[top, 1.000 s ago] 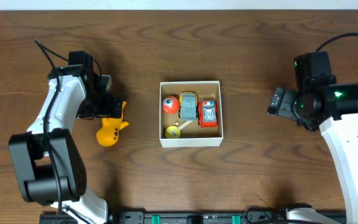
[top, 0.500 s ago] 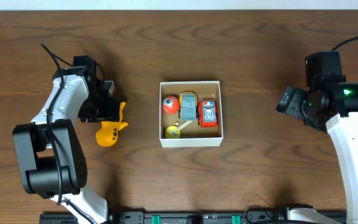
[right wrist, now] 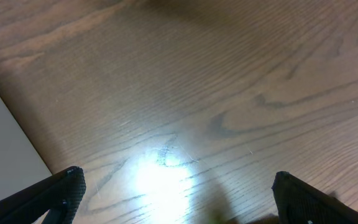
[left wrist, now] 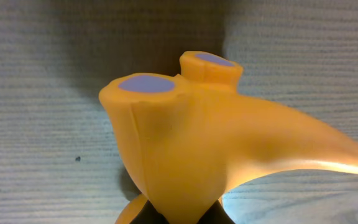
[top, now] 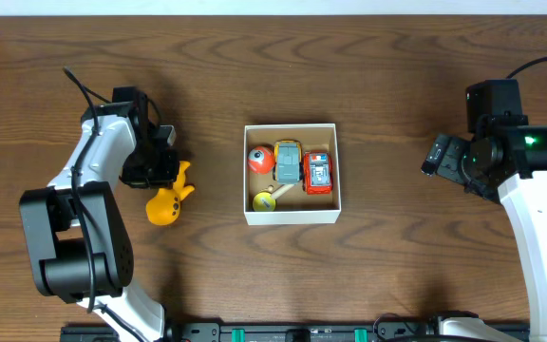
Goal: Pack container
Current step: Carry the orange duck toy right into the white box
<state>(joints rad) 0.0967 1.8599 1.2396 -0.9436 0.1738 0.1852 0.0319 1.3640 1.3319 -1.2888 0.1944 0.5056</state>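
Note:
The left gripper lifts next, swings over the container, turning the duck-like toy, and lowers it by the container's near side, since the bare brown bottom (top: 303,200) shows there.
The container (top: 292,217), a small white-walled square box with a brown inside, sits at the table's middle. It holds a red ball (top: 260,159), a grey-blue car (top: 288,162), a red car (top: 318,173) and a yellow toy (top: 265,200). To its left a yellow-orange duck-like toy (top: 165,204) lies on the wood. My left gripper (top: 167,169) is shut on that toy's upper end. In the left wrist view the toy (left wrist: 191,143) fills the frame, pinched between dark fingers (left wrist: 219,216). My right gripper (top: 435,157) hangs open over bare wood at the right, its fingertips (right wrist: 61,190) far apart.
The wooden table (top: 406,76) runs to all sides of the container. A pale flat surface (right wrist: 5,143) shows at the left edge of the right wrist view. Black cables trail from both arms.
My left gripper has closed on the yellow-orange toy, which has turned slightly. The right arm drew back a little to the right a second ago and has held still since.

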